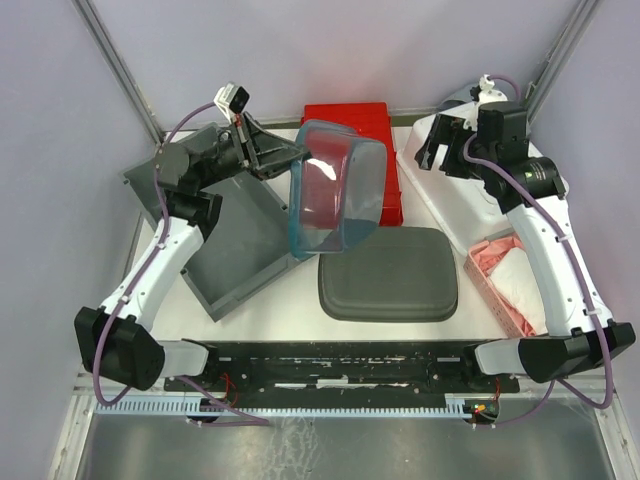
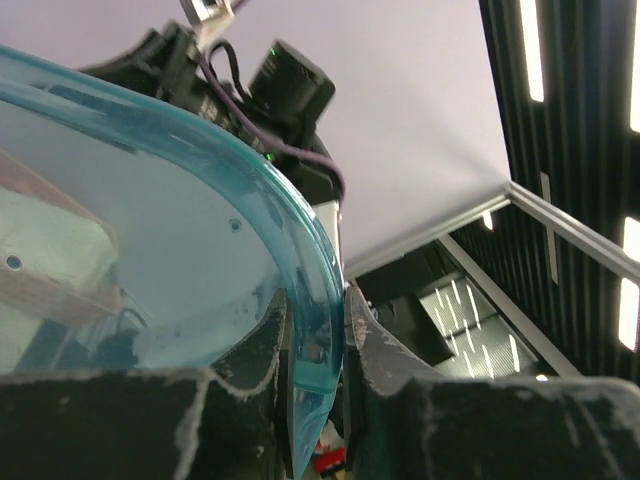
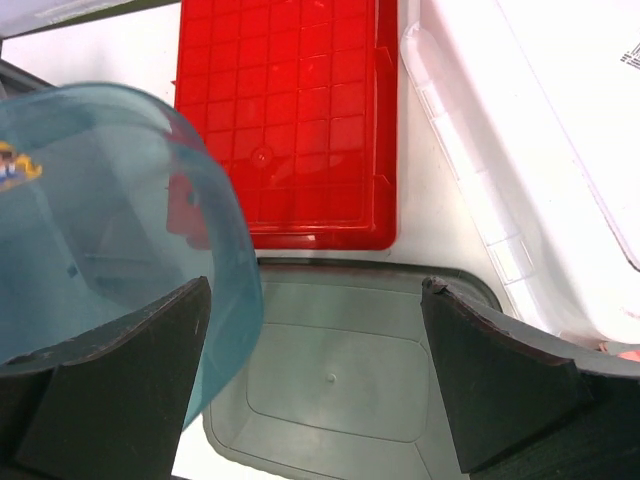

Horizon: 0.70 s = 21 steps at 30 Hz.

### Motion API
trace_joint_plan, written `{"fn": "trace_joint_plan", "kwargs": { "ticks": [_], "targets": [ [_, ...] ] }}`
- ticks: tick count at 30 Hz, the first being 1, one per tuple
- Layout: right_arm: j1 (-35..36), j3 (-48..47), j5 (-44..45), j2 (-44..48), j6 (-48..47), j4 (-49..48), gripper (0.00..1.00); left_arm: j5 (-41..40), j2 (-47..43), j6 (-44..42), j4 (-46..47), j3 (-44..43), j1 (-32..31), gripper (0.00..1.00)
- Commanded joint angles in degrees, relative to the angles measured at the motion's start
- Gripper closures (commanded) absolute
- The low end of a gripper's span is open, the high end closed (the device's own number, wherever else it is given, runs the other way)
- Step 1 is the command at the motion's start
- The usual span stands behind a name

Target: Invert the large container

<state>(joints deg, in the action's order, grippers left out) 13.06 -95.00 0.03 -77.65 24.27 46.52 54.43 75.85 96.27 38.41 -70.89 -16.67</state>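
The container [image 1: 335,190] hangs sideways. My left gripper will swing outward and to the left in the top view, toward the grey bin's far end [image 1: 206,136], to release.
The large translucent teal container [image 1: 335,190] hangs tilted on its side above the table's middle back, its opening facing left. My left gripper [image 1: 298,152] is shut on its upper left rim. In the left wrist view the fingers [image 2: 262,345] pinch the teal wall [image 2: 150,250] between them, the gripper [image 2: 318,340] pointing sideways toward the right arm. My right gripper [image 1: 432,150] is open and empty at the back right. In the right wrist view the right gripper [image 3: 315,370] hovers with the teal container [image 3: 110,220] at its left.
An open grey bin [image 1: 235,245] lies left. A dark grey upturned tub [image 1: 390,272] sits in the middle, also in the right wrist view [image 3: 370,370]. A red lid [image 1: 350,115] lies behind it. A white tub [image 1: 440,190] and a pink basket [image 1: 510,275] stand right.
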Motion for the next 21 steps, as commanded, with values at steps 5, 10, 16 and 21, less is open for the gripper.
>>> {"fn": "trace_joint_plan", "kwargs": {
  "ticks": [5, 10, 16, 21],
  "targets": [
    [-0.05, -1.8, 2.02, -2.19, -1.07, 0.05, 0.05, -2.63, -8.15, 0.86, 11.94, 6.29, 0.3, 0.97],
    [-0.81, -5.91, -5.9, -5.64, 3.55, 0.18, 0.02, -15.68, -6.7, -0.19, 21.77, 9.73, 0.23, 0.97],
    [-5.27, -0.98, -28.02, -8.23, 25.62, -14.29, 0.02, -38.37, -7.05, -7.07, 24.63, 13.95, 0.06, 0.97],
    [-5.11, 15.12, -39.16, -11.39, 60.88, -59.24, 0.03, -52.83, -5.29, -10.22, 28.27, 14.11, 0.05, 0.97]
  ]
}}
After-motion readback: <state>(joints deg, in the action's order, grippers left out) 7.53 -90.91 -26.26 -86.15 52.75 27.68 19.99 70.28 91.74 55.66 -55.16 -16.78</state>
